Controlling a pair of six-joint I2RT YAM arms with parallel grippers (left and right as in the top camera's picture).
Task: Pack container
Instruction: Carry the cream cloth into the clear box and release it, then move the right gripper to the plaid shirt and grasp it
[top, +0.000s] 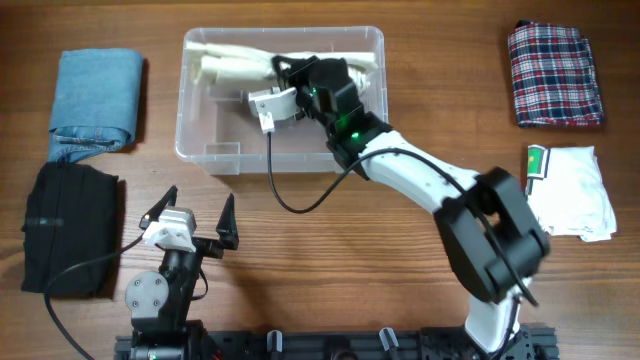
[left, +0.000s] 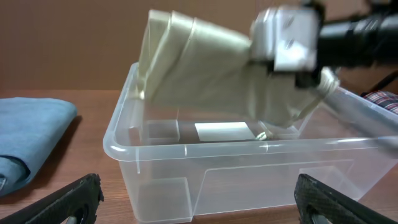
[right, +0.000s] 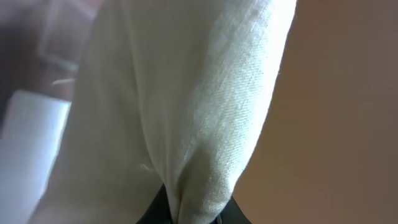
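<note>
The right gripper lowers the cream garment (top: 235, 62) from above the container's rim to inside next and releases it. The clear container's bottom (top: 290, 132) is below the gripper.
The clear plastic container (top: 210, 150) stands at the back middle of the table; it also shows in the left wrist view (left: 186, 180), with a white label on its bottom. My right gripper (top: 290, 75) is over the container, shut on a cream folded garment (top: 235, 62) that hangs above the bin's inside. In the right wrist view the cream garment (right: 186, 106) fills the frame, pinched between the fingers (right: 186, 214). In the left wrist view the cream garment (left: 199, 74) hangs over the bin. My left gripper (top: 190, 225) is open and empty in front of the container.
A folded blue denim garment (top: 95, 100) and a folded black garment (top: 70, 225) lie at the left. A red plaid garment (top: 555, 75) and a white garment (top: 575, 190) with a green tag lie at the right. A black cable (top: 300, 195) hangs from the right arm.
</note>
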